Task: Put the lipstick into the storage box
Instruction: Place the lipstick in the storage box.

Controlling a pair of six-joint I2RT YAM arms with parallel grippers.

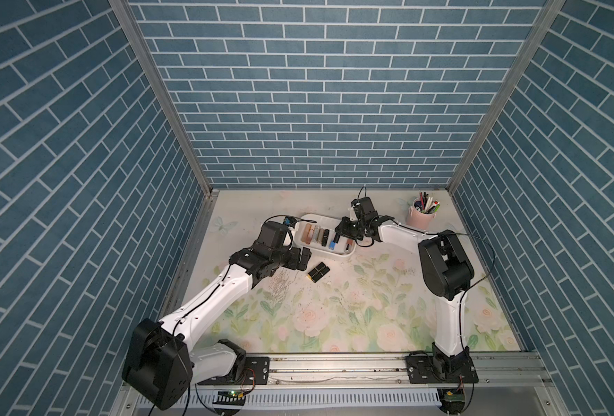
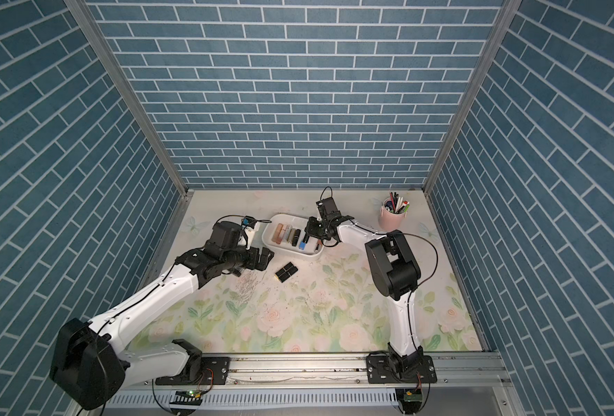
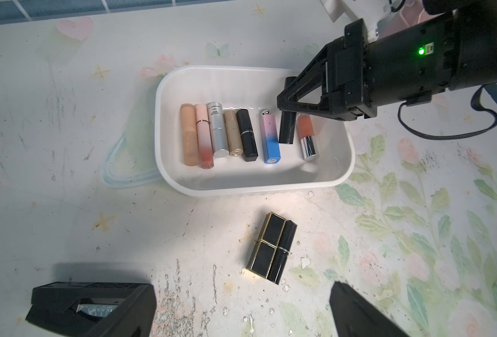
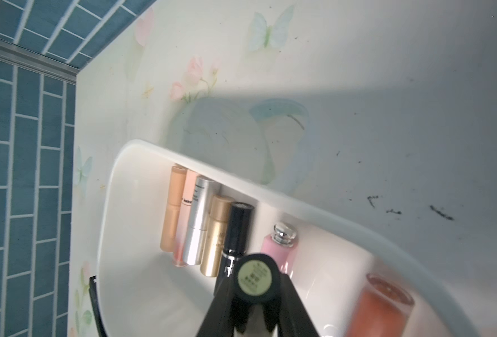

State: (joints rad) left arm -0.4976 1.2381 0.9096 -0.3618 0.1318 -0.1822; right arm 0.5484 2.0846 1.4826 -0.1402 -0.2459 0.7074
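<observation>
The robot's right gripper needs to go down next into the gap between the pink-blue tube and the orange one and release the black round lipstick, since the bottom of the storage box is bare there.
The white storage box stands at the back middle of the table in both top views. Several lipsticks lie side by side in it. My right gripper is shut on a black round lipstick, holding it tilted just above the box floor, between a pink-blue tube and an orange one. Two black lipsticks, one gold-trimmed, lie together on the table in front of the box. My left gripper is open beside them, holding nothing.
A pink pen cup full of pens stands at the back right, behind the right arm. Blue brick walls close in the floral table on three sides. A metal rail runs along the front edge.
</observation>
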